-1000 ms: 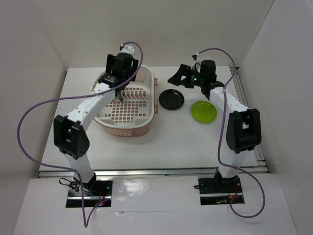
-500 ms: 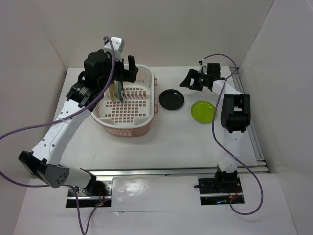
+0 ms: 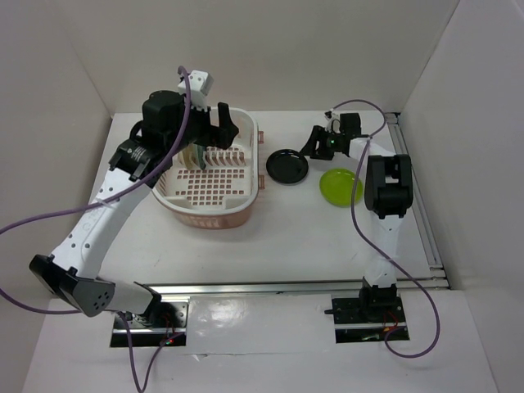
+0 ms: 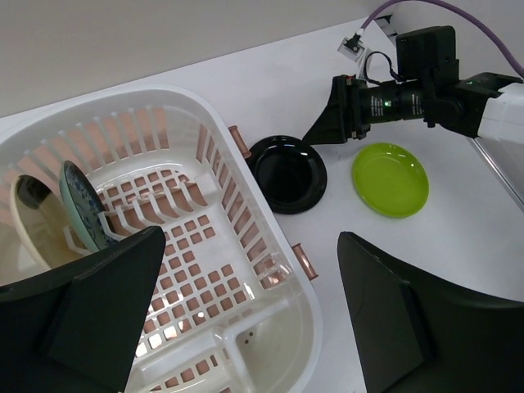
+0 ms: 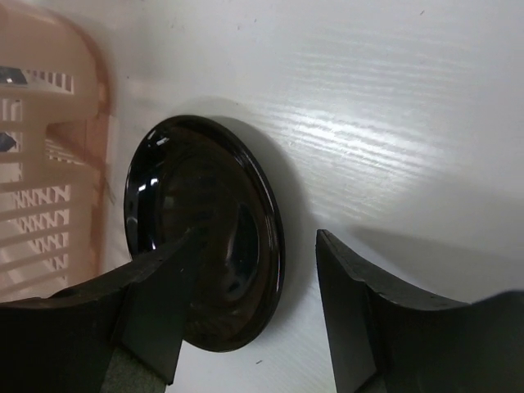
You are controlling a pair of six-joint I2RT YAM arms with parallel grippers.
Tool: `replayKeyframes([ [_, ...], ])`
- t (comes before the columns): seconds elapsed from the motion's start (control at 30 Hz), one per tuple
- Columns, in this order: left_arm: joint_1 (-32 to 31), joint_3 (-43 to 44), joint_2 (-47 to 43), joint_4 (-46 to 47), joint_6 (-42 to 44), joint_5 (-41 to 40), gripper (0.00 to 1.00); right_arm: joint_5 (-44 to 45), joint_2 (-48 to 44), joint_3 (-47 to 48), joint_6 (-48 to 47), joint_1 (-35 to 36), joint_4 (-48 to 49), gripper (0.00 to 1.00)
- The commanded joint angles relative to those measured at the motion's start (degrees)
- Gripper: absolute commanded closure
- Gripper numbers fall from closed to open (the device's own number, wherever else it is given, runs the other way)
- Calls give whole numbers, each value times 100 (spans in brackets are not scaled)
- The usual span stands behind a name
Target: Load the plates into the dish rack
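Note:
My right gripper is straddling the black plate's opposite rim, so my left gripper will next go right in the top view to the black plate, onto its rack-side rim (image 3: 269, 166).
The dish rack (image 3: 214, 214) stands left of centre, and my left gripper (image 3: 210, 129) hovers above it, open and empty. In the left wrist view a blue-green plate (image 4: 80, 206) and a cream plate (image 4: 33, 225) stand upright at the rack's (image 4: 176, 92) left end. The glossy black plate (image 3: 287, 166) lies flat right of the rack, with the lime green plate (image 3: 341, 187) beyond it. My right gripper (image 5: 258, 303) is low at the black plate (image 5: 205, 237). Its jaws are open and straddle the plate's right rim, one finger (image 5: 155, 307) over the plate, the other (image 5: 364, 311) over the table.
A copper-coloured handle (image 4: 304, 264) sticks out of the rack's right side toward the black plate. White walls enclose the table on three sides. A metal rail (image 3: 413, 184) runs along the table's right edge near the right arm.
My left arm has risen from the rack's prongs and stays open above it. My right gripper has dropped rightward to the black plate's rim, and its jaws have narrowed.

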Motion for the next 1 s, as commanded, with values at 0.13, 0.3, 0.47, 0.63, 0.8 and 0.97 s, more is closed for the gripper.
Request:
replayKeyframes([
  [0.13,12,-6,-326,57,-134,-62,0,35,-34,-389,-119,158,-68,45],
  [0.3,12,-6,-326,57,-134,-114,0,35,19,-451,-67,158,-121,58],
  [0.47,12,-59,-379,57,-134,-115,0,148,19,-566,-5,158,-121,85],
  [0.63,12,-112,-379,57,-134,-115,0,228,19,-670,293,158,-17,100],
  [0.8,12,-217,-379,110,-195,-167,0,105,-252,-793,899,-26,379,100],
  [0.97,12,-165,-160,172,-326,-167,0,692,-1122,-794,1550,-141,863,100],
])
